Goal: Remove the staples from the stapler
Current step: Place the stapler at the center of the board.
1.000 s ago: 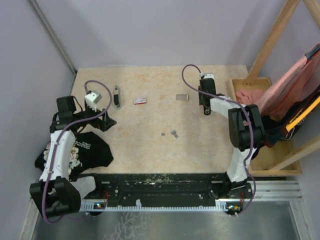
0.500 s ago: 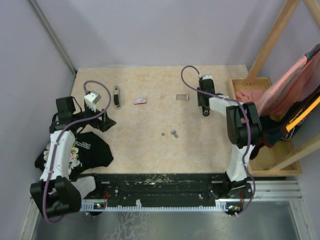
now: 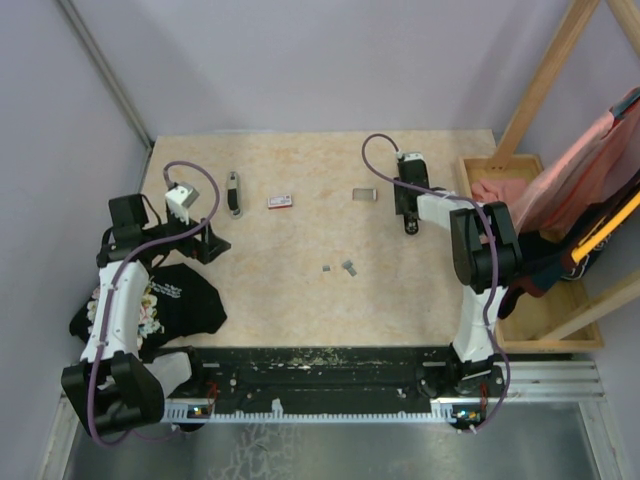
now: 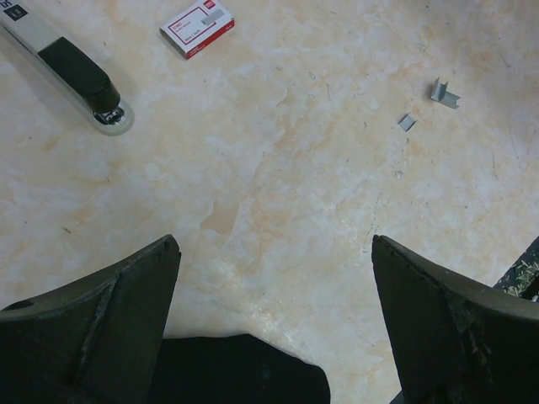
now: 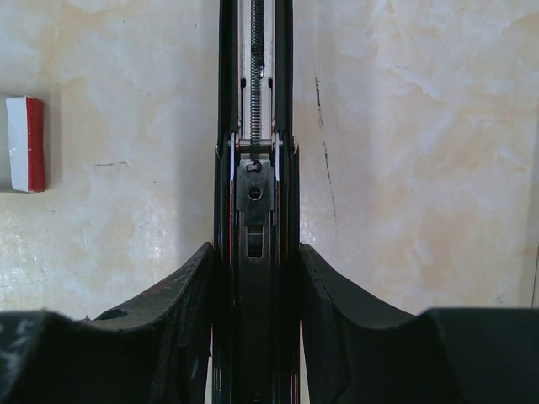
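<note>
I will move the black stapler (image 5: pixel 255 252) outward with my right gripper toward the back edge of the table and let go of it on the table, because the loose staples are already in the middle of the table.
My right gripper (image 3: pixel 404 200) is shut on a black stapler (image 5: pixel 255 252) at the back right of the table. Its magazine channel faces the right wrist camera, with the spring showing. The fingers (image 5: pixel 181 290) press on both of its sides. Two tiny grey staples (image 3: pixel 349 266) lie loose mid-table and also show in the left wrist view as staples (image 4: pixel 444 94). My left gripper (image 4: pixel 274 244) hangs open above the table's left side, with nothing between its fingers. A second, white-and-black stapler (image 4: pixel 72 71) lies flat at the back left.
A small red-and-white box (image 3: pixel 281 201) lies beside the second stapler. A small grey piece (image 3: pixel 363 195) sits left of my right gripper. A black printed cloth (image 3: pixel 170 300) drapes the left near edge. A wooden tray (image 3: pixel 530 310) with pink cloth stands at the right.
Both arms have shifted slightly to the left. The right gripper's hold on the black stapler is unchanged, and the left gripper stays open.
</note>
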